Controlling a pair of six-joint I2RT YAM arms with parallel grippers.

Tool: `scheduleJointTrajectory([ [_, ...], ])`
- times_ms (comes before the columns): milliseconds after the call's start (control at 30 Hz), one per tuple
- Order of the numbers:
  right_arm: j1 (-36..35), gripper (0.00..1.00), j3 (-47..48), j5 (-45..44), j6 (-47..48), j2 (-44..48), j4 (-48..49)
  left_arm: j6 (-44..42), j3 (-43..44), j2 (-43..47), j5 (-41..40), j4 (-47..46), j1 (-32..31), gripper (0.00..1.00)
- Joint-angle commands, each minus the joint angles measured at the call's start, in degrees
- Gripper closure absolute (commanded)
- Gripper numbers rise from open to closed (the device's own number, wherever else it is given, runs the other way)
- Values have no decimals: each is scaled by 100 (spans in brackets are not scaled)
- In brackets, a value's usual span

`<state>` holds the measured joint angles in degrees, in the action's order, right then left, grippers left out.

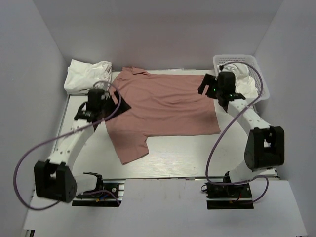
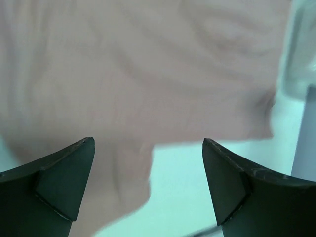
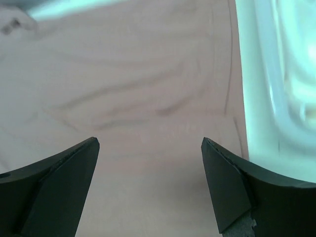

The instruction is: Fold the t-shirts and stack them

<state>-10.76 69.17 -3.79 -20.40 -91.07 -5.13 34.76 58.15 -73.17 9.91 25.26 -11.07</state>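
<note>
My left gripper draws back next and lowers onto the near corner of the sleeve hem point(image 1: 123, 162), because the front sleeve sticks out from the spread shirt.
The dusty-pink t-shirt point(image 1: 163, 106) lies spread flat in the middle of the table, collar at the back left and one sleeve pointing toward the front; no print shows. My left gripper point(image 1: 120, 102) is open and empty over the shirt's left edge; in the left wrist view the gripper point(image 2: 148, 141) hovers above the pink cloth point(image 2: 138, 74) and bare table. My right gripper point(image 1: 205, 84) is open and empty over the shirt's back right corner; in the right wrist view it point(image 3: 149, 140) hangs above the pink cloth point(image 3: 148, 98). A folded white t-shirt point(image 1: 86, 74) lies at the back left.
A white plastic basket point(image 1: 262, 83) stands at the back right with white cloth point(image 1: 245, 85) in it; its wall shows at the right of the right wrist view point(image 3: 286, 89). Grey walls close in the table on three sides.
</note>
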Motion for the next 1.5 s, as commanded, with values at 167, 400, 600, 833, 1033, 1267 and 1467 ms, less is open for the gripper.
scheduleJointTrajectory([
  [167, 13, 10, -2019, 529, -728, 1702, 442, 962, -2780, 1673, 635, 1191, -123, 0],
  [400, 39, 10, -3003, -226, -1096, 3119, 293, 1190, -3284, 1727, 583, 1377, -343, 5],
  [600, 48, 10, -3243, -939, -1343, 3517, -172, 1252, -3389, 1025, 256, 992, -448, 33],
  [833, 74, 10, -3304, -1062, -1573, 3175, -955, 1147, -3442, 1057, 354, 1131, -501, 100],
  [1033, 136, 10, -3462, -1115, -1625, 2709, -1140, 1147, -3337, 1252, 546, 1245, -501, 100],
  [1267, 329, 10, -3427, -1108, -1589, 1699, -746, 1094, -3284, 1366, 775, 1359, -501, 100],
  [1467, 488, 19, -3339, -914, -1792, 986, -367, 1041, -3231, 1569, 881, 1465, -501, 100],
])
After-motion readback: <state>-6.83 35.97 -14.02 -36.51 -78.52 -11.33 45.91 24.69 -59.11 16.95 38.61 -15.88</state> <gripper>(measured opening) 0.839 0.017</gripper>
